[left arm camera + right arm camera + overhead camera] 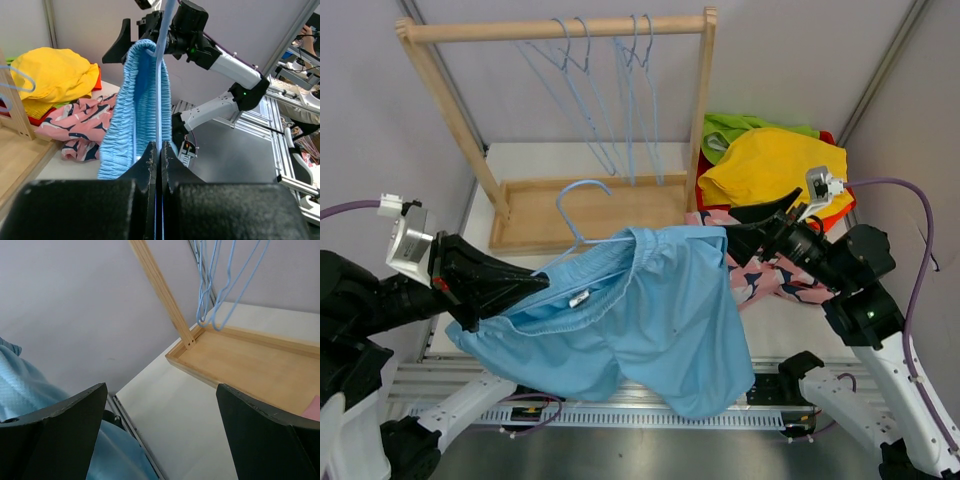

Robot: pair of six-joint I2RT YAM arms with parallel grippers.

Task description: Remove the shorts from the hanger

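The shorts are hanging beside my right gripper's open fingers, so next it will move down and toward my left gripper, onto the shorts' edge by the pile.
Light blue shorts (650, 320) hang by their waistband on a light blue wire hanger (582, 196), held above the table's front edge. My left gripper (533, 283) is shut on the hanger's wire at the left end of the waistband. In the left wrist view the wire (161, 75) runs straight up from between the closed fingers (151, 156), with the ribbed waistband (132, 110) draped over it. My right gripper (738, 236) stands open at the right end of the waistband, nothing between its fingers (65, 430). Blue cloth (20, 385) shows at that view's lower left.
A wooden rack (560, 28) with several empty blue hangers (620, 90) stands at the back, on its tray base (590, 205). At the right lies a pile of yellow (770, 165), green (740, 125) and pink whale-print shorts (760, 278).
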